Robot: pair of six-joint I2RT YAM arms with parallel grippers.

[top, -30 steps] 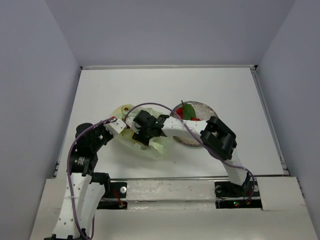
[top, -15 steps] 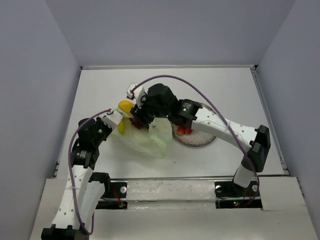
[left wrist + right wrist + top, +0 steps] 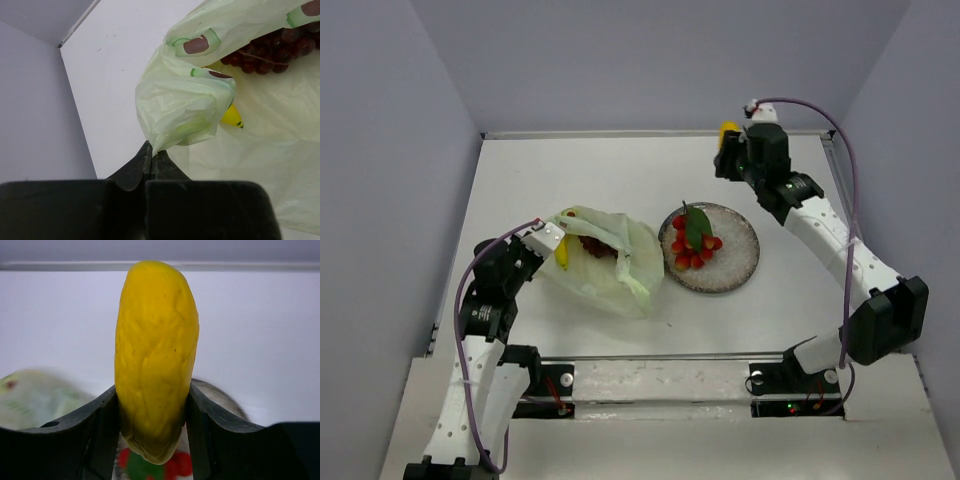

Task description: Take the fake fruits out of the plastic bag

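I will next move my right gripper back and down and let go of the long yellow fruit on the plate's bare side [image 3: 733, 244] beside the red fruits, because that part of the plate is empty.
The pale yellow-green plastic bag [image 3: 610, 260] lies left of centre, its mouth open upward. My left gripper [image 3: 552, 240] is shut on the bag's left edge [image 3: 165, 130]. Inside the bag show a dark purple grape bunch [image 3: 272, 47] and a small yellow piece [image 3: 231, 115]. My right gripper [image 3: 728, 140] is raised over the far right of the table, shut on a long yellow fruit [image 3: 156, 355]. Red round fruits with a green leaf [image 3: 694, 240] lie on the plate [image 3: 735, 262].
The round speckled grey plate sits right of the bag, between the two arms. The table's back edge [image 3: 650, 133] runs just behind the right gripper. White table surface [image 3: 800, 290] lies right of the plate.
My right gripper has pulled out of the bag with the yellow fruit and swung up and away to the far right. The left gripper stays on the bag edge.
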